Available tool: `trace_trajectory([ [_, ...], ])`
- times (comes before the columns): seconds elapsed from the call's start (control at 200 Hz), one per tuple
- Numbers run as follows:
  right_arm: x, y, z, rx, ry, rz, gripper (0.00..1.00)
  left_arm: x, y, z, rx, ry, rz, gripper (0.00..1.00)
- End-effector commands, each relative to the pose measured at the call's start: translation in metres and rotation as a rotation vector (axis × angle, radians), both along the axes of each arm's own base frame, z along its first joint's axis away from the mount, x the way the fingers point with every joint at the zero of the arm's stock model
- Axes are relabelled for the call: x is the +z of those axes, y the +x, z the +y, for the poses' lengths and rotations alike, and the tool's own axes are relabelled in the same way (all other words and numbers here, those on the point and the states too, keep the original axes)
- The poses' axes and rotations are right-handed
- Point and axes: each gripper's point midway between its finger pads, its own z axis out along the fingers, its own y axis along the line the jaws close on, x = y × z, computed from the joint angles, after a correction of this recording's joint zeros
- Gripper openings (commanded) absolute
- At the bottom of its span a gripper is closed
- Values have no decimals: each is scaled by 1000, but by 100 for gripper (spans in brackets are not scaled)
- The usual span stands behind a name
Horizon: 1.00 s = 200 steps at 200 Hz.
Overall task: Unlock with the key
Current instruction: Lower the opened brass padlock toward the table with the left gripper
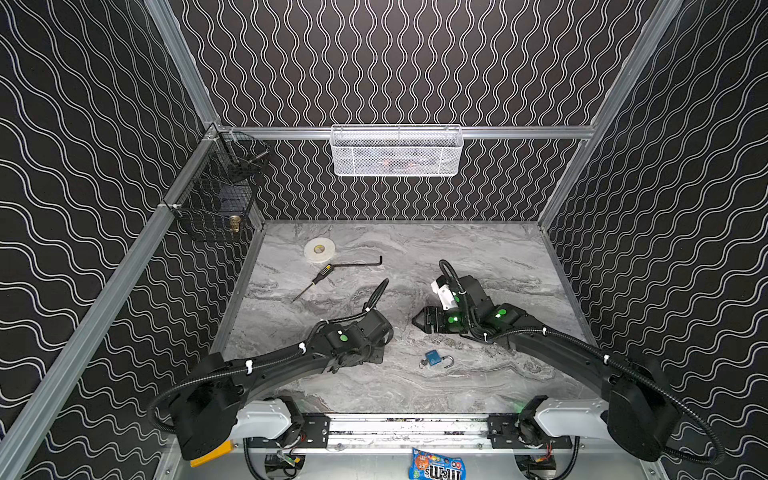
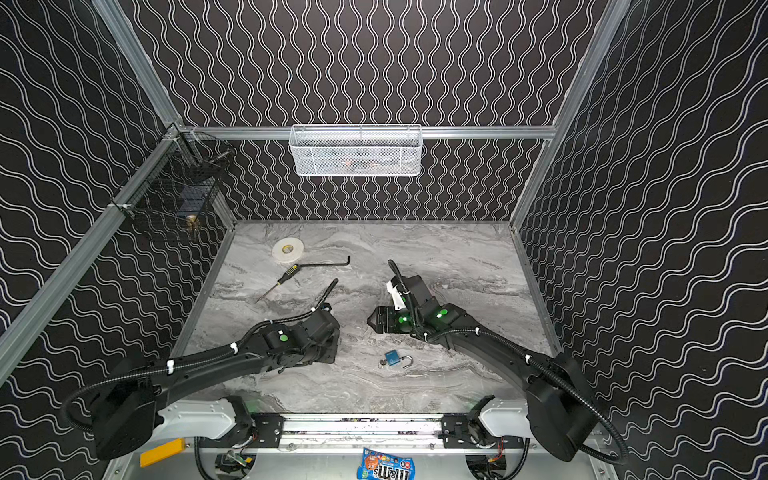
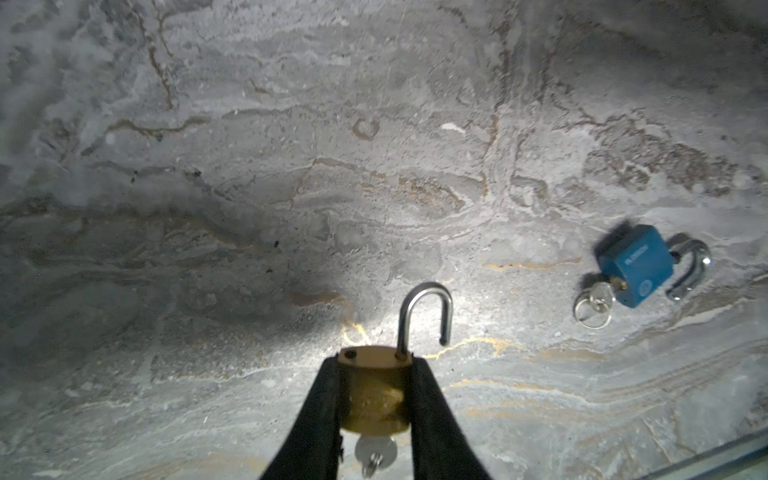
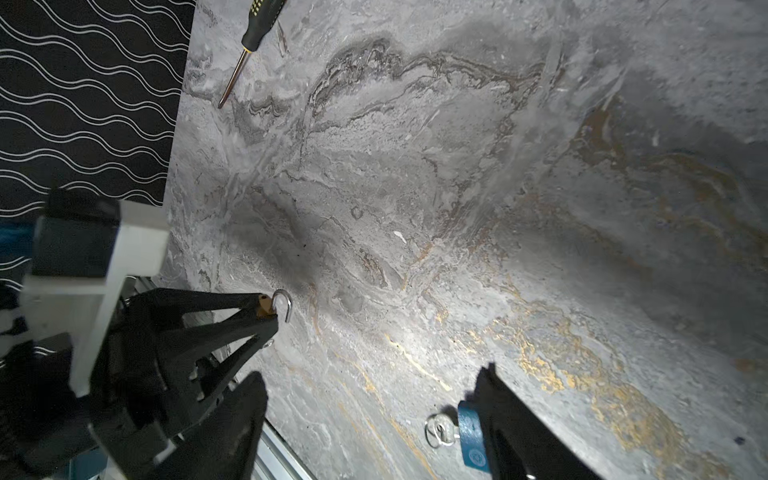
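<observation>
My left gripper lowers to the brown-streaked marble below it next and releases the brass padlock there, because the padlock's steel shackle already stands swung open.
My left gripper (image 3: 376, 365) is shut on a brass padlock (image 3: 376, 386), held just above the marble table. Its steel shackle (image 3: 424, 316) stands swung open, and a silver key (image 3: 374, 451) sits in the keyhole between my fingers. The right wrist view shows the same brass padlock (image 4: 264, 305) at my left fingertips. A blue padlock (image 1: 433, 358) (image 2: 391, 358) lies flat near the table's front, shackle open, with a ringed key (image 3: 594, 301) in its keyhole. My right gripper (image 4: 370, 390) (image 1: 417, 321) hangs open above the table with nothing between its fingers. One finger partly covers the blue padlock (image 4: 471, 432).
A screwdriver (image 1: 318, 276), a hex key (image 1: 357, 262) and a white tape roll (image 1: 319, 250) lie at the back left. A white mesh basket (image 1: 397, 151) hangs on the back wall and a black wire basket (image 1: 216, 195) on the left wall. A candy bag (image 1: 436, 465) lies in front of the rail.
</observation>
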Motion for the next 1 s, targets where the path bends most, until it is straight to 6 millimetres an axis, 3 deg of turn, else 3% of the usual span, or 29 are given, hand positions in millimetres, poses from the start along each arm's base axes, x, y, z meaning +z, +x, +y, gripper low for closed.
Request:
trace_trajectory([
  [0.0,8,7,5,-26,47,-26,80,-11,-1,-1,43,-13,24,2],
  [0.621,-3,7,2,-41,35,-18,81,-55,-12,12,75,71,106,20],
  [0.996,0,8,2,-38,39,-23,81,-58,-12,19,108,82,91,46],
])
